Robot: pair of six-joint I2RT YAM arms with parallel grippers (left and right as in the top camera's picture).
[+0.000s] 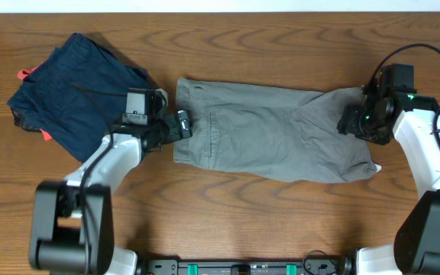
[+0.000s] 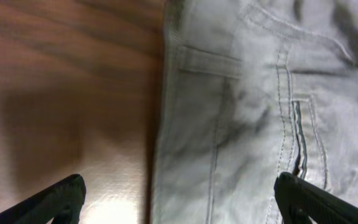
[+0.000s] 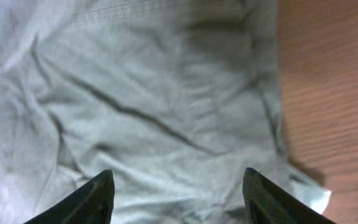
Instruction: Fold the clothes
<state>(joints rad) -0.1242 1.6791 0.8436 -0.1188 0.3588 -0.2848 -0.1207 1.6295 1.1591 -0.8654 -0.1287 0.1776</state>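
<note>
I should next lower my left gripper and close on the shorts' waistband edge near the belt loop [image 2: 158, 180], just below it between its open fingers.
The grey-khaki shorts [image 1: 270, 131] lie flat across the middle of the table, waistband to the left, leg ends to the right. My left gripper [image 1: 183, 124] is open and empty, hovering at the waistband edge; its view shows the waistband, a belt loop and the fly seam [image 2: 247, 118] between its fingers [image 2: 179, 199]. My right gripper [image 1: 355, 122] is open and empty over the right leg end; its view shows wrinkled grey cloth [image 3: 148, 106] between its fingers [image 3: 176, 193], with a pale lining corner [image 3: 312, 198] at the hem.
A dark navy folded garment [image 1: 75, 80] with red-orange bits lies at the far left of the wooden table [image 1: 228, 214], beside my left arm. The table's far edge runs along the top of the overhead view.
</note>
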